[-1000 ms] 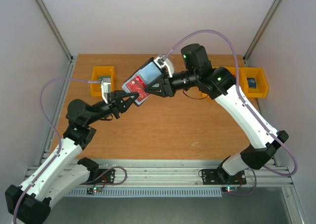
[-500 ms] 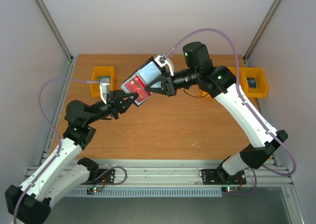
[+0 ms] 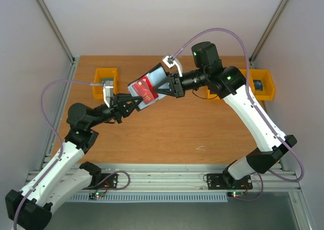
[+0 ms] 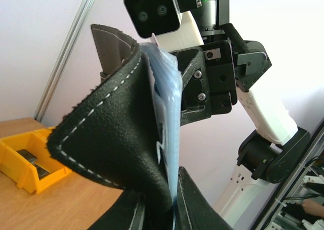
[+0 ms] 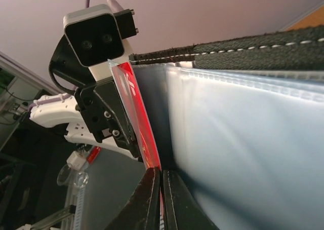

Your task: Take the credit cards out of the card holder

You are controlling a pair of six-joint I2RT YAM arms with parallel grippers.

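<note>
My left gripper lowers, tilts down and releases the card holder [image 3: 158,75] on the bare tabletop below next, because my right gripper already pinches the red card.
The card holder [image 3: 158,75] hangs open in the air between both arms, black outside with blue-grey pockets inside. My left gripper [image 3: 134,103] is shut on its lower edge; in the left wrist view the black flap [image 4: 114,139] and blue-grey pocket [image 4: 171,103] run down between the jaws of the left gripper [image 4: 174,199]. A red credit card [image 3: 144,91] sticks partly out of a pocket. My right gripper [image 3: 160,89] is shut on that card. In the right wrist view the right gripper [image 5: 161,170] pinches the red card's [image 5: 137,119] edge beside the pocket [image 5: 238,133].
Yellow bins stand at the back left [image 3: 106,83] and back right [image 3: 263,85] of the wooden table [image 3: 172,133]; one bin also shows low in the left wrist view [image 4: 30,161]. The two grippers are nearly touching above the table's back middle.
The right gripper has shut on the red card. The right arm has shifted to the right, and the card has slid a little further out of the card holder.
</note>
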